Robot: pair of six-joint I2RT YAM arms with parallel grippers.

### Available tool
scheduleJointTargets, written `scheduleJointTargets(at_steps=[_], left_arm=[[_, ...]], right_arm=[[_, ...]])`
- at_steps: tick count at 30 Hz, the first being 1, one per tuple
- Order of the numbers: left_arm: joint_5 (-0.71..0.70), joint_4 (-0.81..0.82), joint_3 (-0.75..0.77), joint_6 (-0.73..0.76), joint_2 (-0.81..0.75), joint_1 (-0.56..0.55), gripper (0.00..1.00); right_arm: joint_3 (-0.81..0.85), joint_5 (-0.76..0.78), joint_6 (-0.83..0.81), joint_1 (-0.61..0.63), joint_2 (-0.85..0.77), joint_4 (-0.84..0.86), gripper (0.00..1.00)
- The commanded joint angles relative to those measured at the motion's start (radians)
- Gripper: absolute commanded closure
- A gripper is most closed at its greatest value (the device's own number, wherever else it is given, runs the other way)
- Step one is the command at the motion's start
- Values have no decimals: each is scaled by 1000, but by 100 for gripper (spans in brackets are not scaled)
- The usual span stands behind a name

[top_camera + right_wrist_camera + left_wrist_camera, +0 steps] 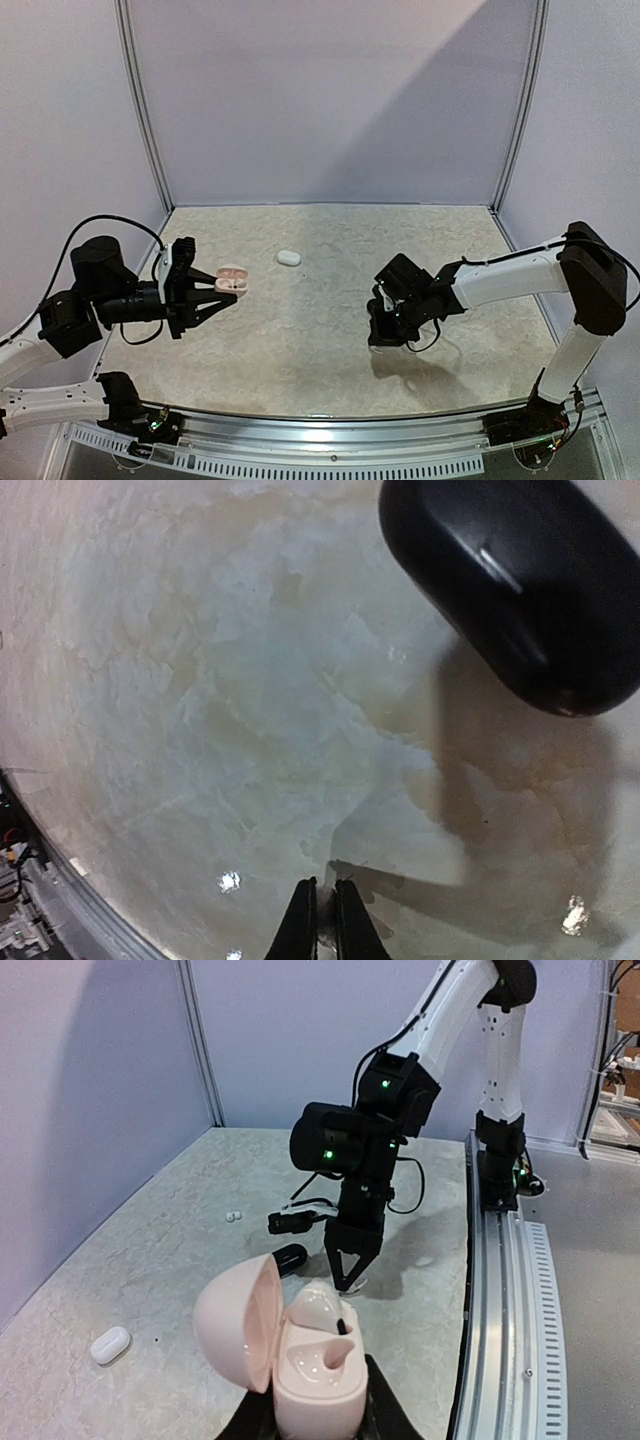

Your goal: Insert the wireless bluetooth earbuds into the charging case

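My right gripper will stay low and tilt first, to lay the earbud down on the table.
A pink charging case [300, 1380] stands with its lid open, and my left gripper [316, 1418] is shut on its base, held above the table's left side [232, 279]. One pink earbud [318, 1306] sits in the far socket. The near socket [325, 1358] is bare. My right gripper [386, 338] points down at the table on the right, its tips at the surface. In the right wrist view its fingers [300, 920] are shut on a small pale earbud [321, 920], seen from the left wrist as a pale bit [356, 1283] under the tips.
A closed black case [520, 590] [290, 1257] lies just beside the right gripper. A closed white case [289, 257] rests mid-table towards the back. Two tiny white bits [232, 1216] lie farther off. A metal rail [330, 425] runs along the near edge.
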Motion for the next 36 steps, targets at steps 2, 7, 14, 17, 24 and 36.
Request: scheduleJointTargets(at_steps=[2,7,14,17,24,36], left_arm=[[8,-3,-19,-18,-19,16,100],[9,3,-28,-25,-28,18,100],[12,7,-35,-34,-38,21,100],[13,4,-38,-34,-42,23,100],[19,17,-51,-41,-49,24,100],[36,15,-59,-35,-67,26,100]], right_arm=[[-120,-246,163,-68,37,432,100],[-236,-361,340,-85,114,738,100],[-338,-287,487,-98,189,842,94],[-293,-191,406,-97,158,579,85],[-156,-21,224,-96,69,119,71],[130,186,31,-72,-5,-337,64]])
